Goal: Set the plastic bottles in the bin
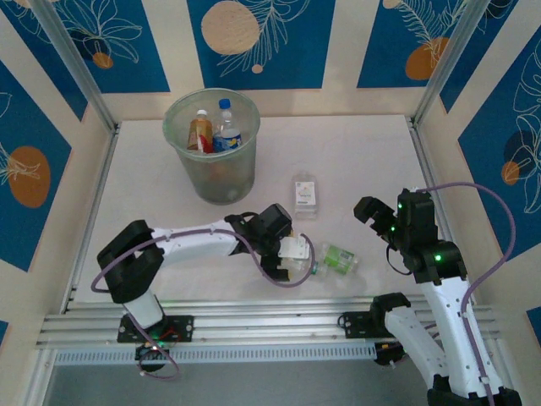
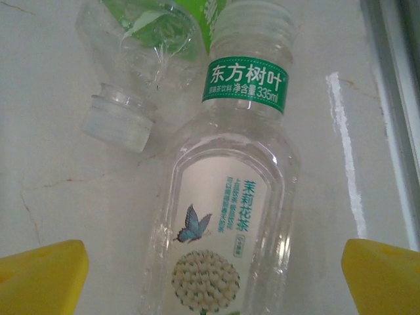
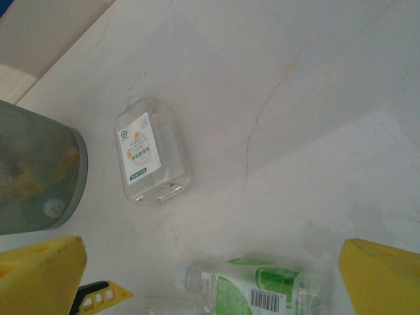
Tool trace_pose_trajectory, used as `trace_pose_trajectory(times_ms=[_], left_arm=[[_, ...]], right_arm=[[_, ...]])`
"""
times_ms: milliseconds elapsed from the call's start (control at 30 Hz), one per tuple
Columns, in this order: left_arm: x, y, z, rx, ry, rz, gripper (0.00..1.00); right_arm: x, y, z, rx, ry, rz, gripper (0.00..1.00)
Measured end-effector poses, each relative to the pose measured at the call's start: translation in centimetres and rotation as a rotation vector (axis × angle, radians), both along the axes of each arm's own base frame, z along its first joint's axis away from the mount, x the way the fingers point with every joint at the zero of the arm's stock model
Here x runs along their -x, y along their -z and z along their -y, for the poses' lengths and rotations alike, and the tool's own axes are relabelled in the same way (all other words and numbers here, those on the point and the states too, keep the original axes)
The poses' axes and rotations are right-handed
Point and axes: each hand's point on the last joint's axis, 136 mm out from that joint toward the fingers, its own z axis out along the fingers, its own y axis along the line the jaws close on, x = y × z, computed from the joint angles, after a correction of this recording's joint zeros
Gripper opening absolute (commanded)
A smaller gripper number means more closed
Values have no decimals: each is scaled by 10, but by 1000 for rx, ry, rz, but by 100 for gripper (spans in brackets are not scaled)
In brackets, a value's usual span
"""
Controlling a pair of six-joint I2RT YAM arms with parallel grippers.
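Note:
My left gripper's yellow fingers already straddle the butterfly bottle's body, so they will lower and close on its sides next.
A clear plastic bottle with a butterfly and a white flower on its label (image 2: pixel 223 216) lies on the table between the yellow fingers (image 2: pixel 42 275) of my left gripper (image 2: pixel 213 282), which stands open around it without touching it. A green-labelled bottle (image 2: pixel 154 39) with a pale cap lies just beyond it. From above, my left gripper (image 1: pixel 297 256) is low over these two bottles (image 1: pixel 338 258). A third bottle with a white label (image 1: pixel 305 193) lies farther back. The bin (image 1: pixel 211 182) at the back left holds several bottles (image 1: pixel 215 131). My right gripper (image 1: pixel 376 216) hovers open and empty.
In the right wrist view the white-labelled bottle (image 3: pixel 147 154) lies left of centre, the green-labelled one (image 3: pixel 262 285) at the bottom, the bin's wall (image 3: pixel 36 177) at the left. Metal rails run along the table's near edge (image 1: pixel 270 326); patterned walls enclose the other sides.

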Motion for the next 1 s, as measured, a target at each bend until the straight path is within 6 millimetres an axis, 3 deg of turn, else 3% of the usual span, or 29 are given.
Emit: trace_pose_trajectory(times_ms=[400,567,667,733,1000], left_arm=[[-8,30,9,-57,-7,-24,90],[-15,43,6,-92,-39,-22,79],[-21,44,3,-99,-71,-19,72],[-25,43,2,-96,-89,-20,62],[-34,41,0,-98,-128,-12,56]], right_arm=[[0,0,-1,-6,-2,-1,99],[0,0,-1,-10,-2,-1,99],[0,0,-1,-10,-1,-1,99],[0,0,-1,-12,1,-2,99],[0,0,0,-13,4,-2,99]])
